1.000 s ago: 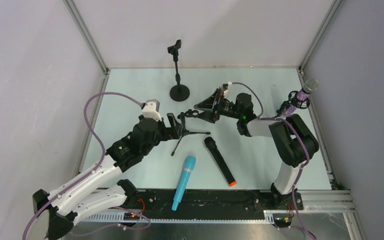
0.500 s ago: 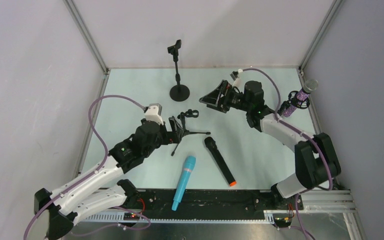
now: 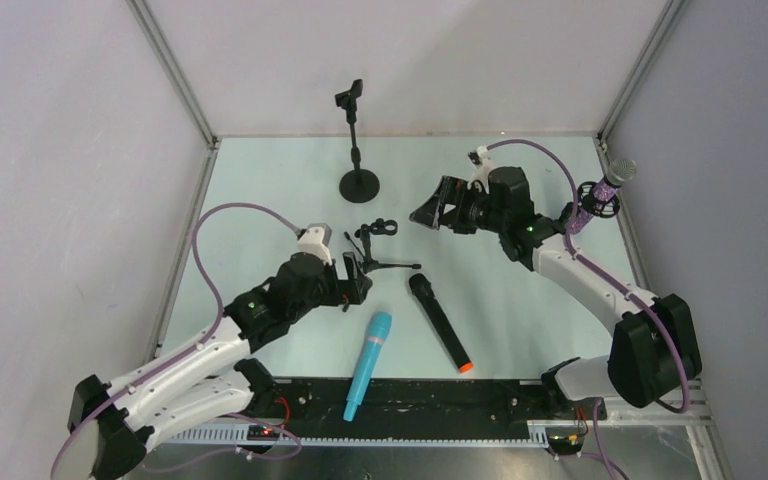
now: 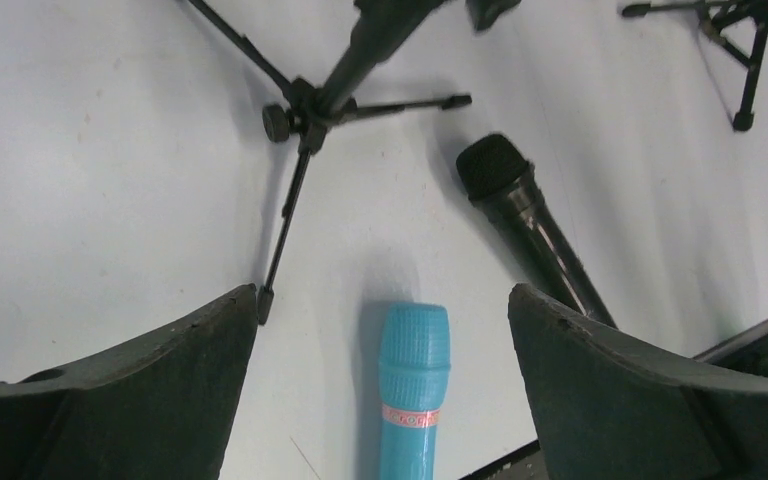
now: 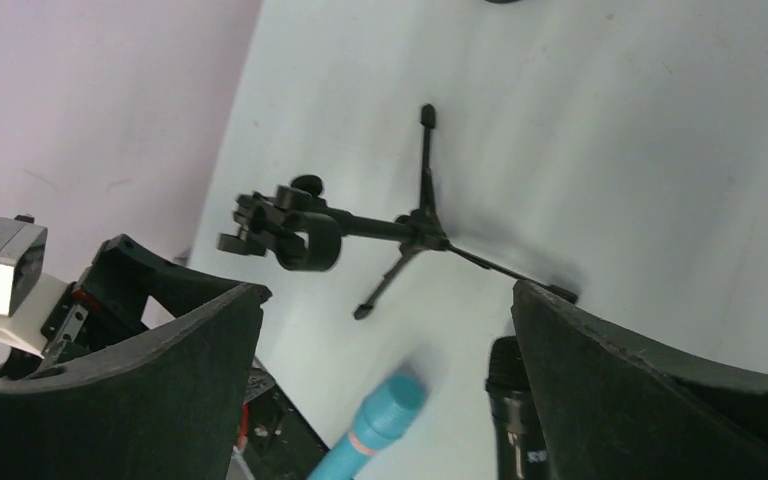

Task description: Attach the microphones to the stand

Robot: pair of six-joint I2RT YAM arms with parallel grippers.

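Note:
Next I need to move my open left gripper down and back to close on the cyan-blue microphone's lower handle point(image 3: 361, 379), since both sides lie clear at the table's edge.
A cyan-blue microphone point(image 3: 367, 363) lies near the table's front edge, its head point(image 4: 413, 340) straight below my open left gripper point(image 4: 382, 300), between the two fingers and untouched. To its right lies the black microphone point(image 3: 439, 322) with an orange end. A small black tripod stand point(image 3: 378, 255) with an empty clip point(image 5: 290, 232) sits just beyond them. My right gripper point(image 3: 430, 212) hangs open above the table right of that stand, holding nothing. The glittery purple microphone point(image 3: 605, 188) sits tilted in a tripod stand at the far right.
A taller round-base stand point(image 3: 358, 183) with an empty clip point(image 3: 349, 96) is at the back centre. Aluminium frame posts and grey walls close in the table on the left, back and right. A black rail point(image 3: 430, 395) runs along the near edge.
My left gripper has drawn back from the tripod stand toward the near edge, over the cyan microphone's head. The right arm has swung away to the right. Both stayed open.

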